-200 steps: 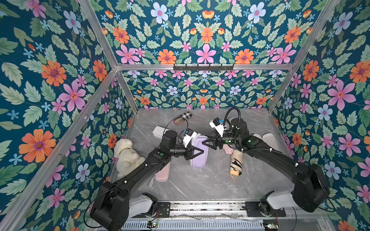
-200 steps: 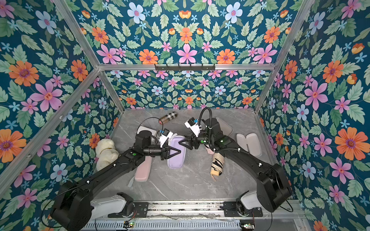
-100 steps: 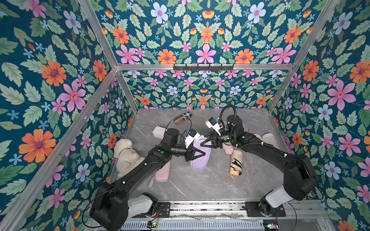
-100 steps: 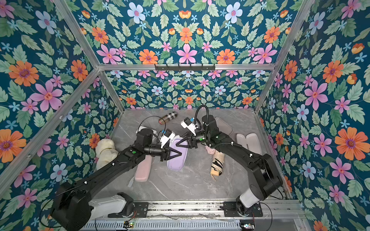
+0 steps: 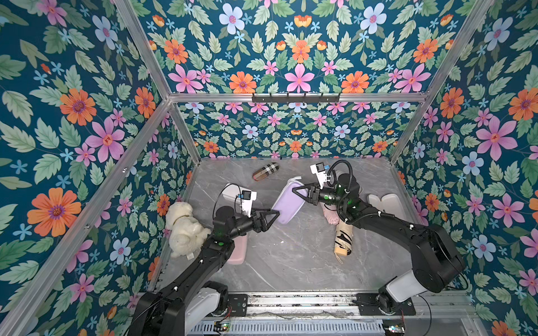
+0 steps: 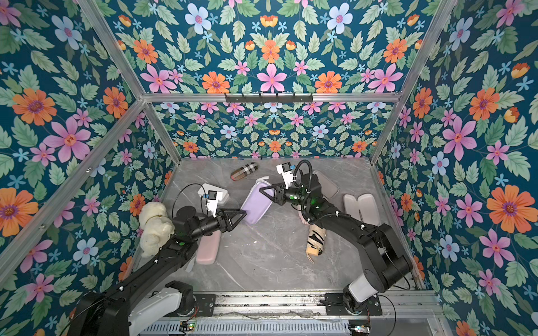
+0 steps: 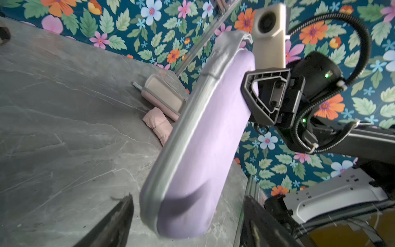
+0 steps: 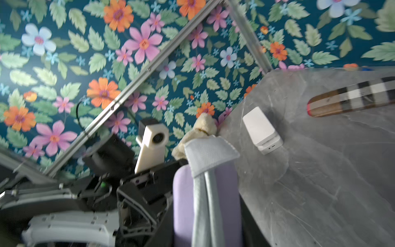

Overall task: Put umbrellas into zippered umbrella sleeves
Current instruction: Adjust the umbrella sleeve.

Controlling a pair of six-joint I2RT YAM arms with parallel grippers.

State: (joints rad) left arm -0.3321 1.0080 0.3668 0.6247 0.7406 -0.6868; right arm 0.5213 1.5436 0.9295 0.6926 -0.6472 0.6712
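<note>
The left gripper moves in onto the lavender sleeve's near end [image 5: 286, 216] [image 7: 183, 212] next and closes around it, since that end hangs free between the gripper's wide open fingers.
The closed lavender sleeve [image 5: 288, 203] [image 6: 256, 203] hangs tilted above the table. My right gripper [image 5: 295, 189] [image 8: 206, 224] is shut on its far end, next to the grey strap [image 8: 210, 154]. My left gripper [image 5: 276, 216] [image 7: 187, 198] is open, its fingers standing wide on either side of the sleeve's near end [image 7: 181, 213] without touching it. A cream umbrella with black markings [image 5: 343, 238] and a pale pink umbrella [image 5: 330, 214] [image 7: 159, 126] lie under the right arm. A closed pink sleeve [image 5: 238, 250] lies under the left arm.
An open sleeve [image 5: 384, 203] lies flat by the right wall, and another open pink sleeve [image 7: 164, 94] lies behind the right arm. A white box [image 5: 231, 192], a plaid roll [image 5: 265, 171] and a white plush toy [image 5: 183, 227] sit at the back and left.
My right gripper has shut on the lavender sleeve and raised its far end. My left gripper has opened and let go of it, drawing back a little to the left.
</note>
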